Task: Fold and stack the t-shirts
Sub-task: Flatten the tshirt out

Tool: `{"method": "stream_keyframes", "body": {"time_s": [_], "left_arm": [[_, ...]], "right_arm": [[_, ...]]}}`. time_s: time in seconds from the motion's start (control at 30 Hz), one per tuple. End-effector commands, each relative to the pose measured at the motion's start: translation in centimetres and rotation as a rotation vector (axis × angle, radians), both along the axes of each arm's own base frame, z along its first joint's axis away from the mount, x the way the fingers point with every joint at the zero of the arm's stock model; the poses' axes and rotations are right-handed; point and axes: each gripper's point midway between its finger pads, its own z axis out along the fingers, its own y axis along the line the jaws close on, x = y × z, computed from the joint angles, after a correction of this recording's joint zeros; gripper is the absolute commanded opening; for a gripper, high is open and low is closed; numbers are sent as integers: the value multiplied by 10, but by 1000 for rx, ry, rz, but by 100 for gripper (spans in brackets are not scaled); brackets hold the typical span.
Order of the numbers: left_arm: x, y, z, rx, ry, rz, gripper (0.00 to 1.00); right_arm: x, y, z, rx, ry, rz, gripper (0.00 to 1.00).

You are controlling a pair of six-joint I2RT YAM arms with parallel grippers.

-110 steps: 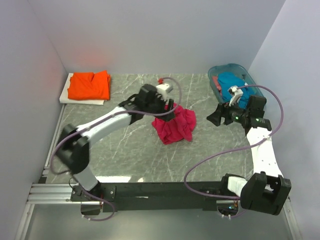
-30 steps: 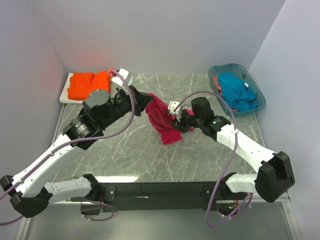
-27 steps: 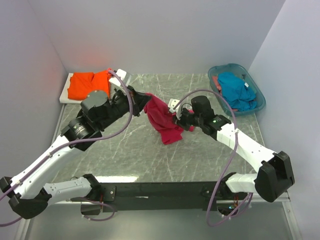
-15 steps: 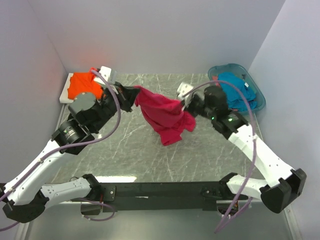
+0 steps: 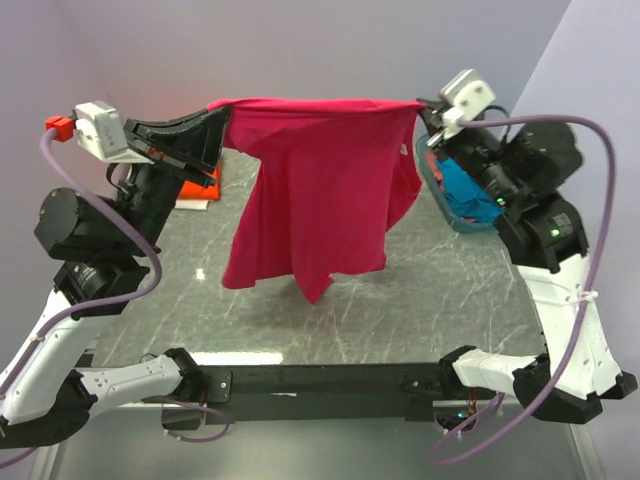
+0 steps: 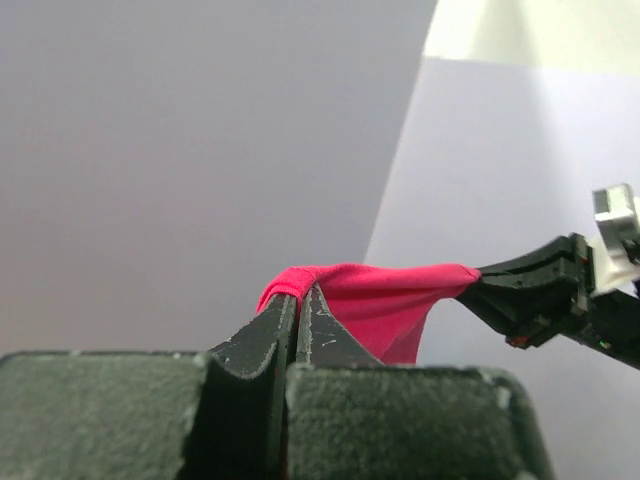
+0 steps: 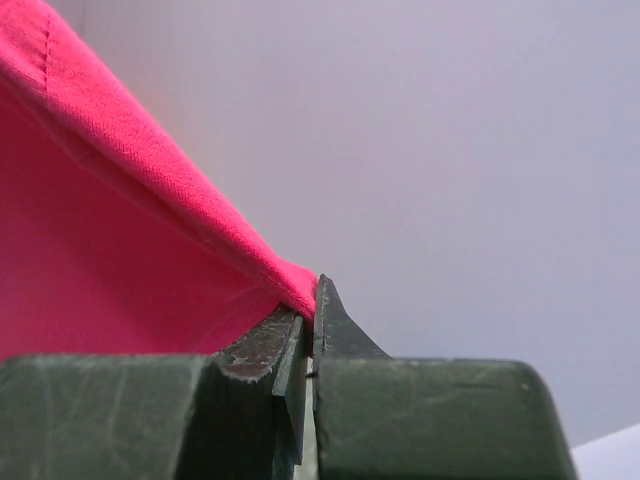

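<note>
The robot's right gripper should first tilt down and lower its corner onto the table beside the teal basket, then let go of it.
The magenta-red t-shirt [image 5: 315, 190] hangs high above the table, stretched flat between both arms. My left gripper [image 5: 218, 112] is shut on its top left corner, and in the left wrist view the cloth [image 6: 375, 300] bunches over the closed fingertips. My right gripper [image 5: 425, 106] is shut on the top right corner, where the hem [image 7: 150, 190] runs into the pinched jaws. The lower edge of the shirt dangles over the marble table. An orange t-shirt [image 5: 200, 180] peeks out behind the left arm. A teal-blue t-shirt [image 5: 468, 195] lies in the basket.
The translucent teal basket [image 5: 445, 205] stands at the back right, partly behind the right arm. A white board [image 5: 192, 205] lies under the orange shirt at the back left. Grey walls enclose the marble table [image 5: 420, 290] on three sides.
Both arms rose and spread apart, lifting the magenta-red shirt off the table and pulling it out flat. The right gripper closed on its corner within the last second.
</note>
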Motion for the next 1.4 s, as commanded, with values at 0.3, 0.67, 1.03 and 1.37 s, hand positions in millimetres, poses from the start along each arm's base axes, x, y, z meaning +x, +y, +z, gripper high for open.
{"method": "stream_keyframes", "body": {"time_s": [0.3,0.67,1.03,1.37], "left_arm": [[-74,49,93,-188,-335,-62,1],[-89,41,83,-127,-352,-137,1],[-116,72,112,-207,-415,-127,1],[69,-28,-18,-73,34,107,1]], "right_arm": [[-83,-49,88,82,-150,-33,0],[-130,-63,66,-50,-131,-5,0],[-170,-65,91,5,-183,66,0],[-40,-58,-16,-116,42,-143,0]]}}
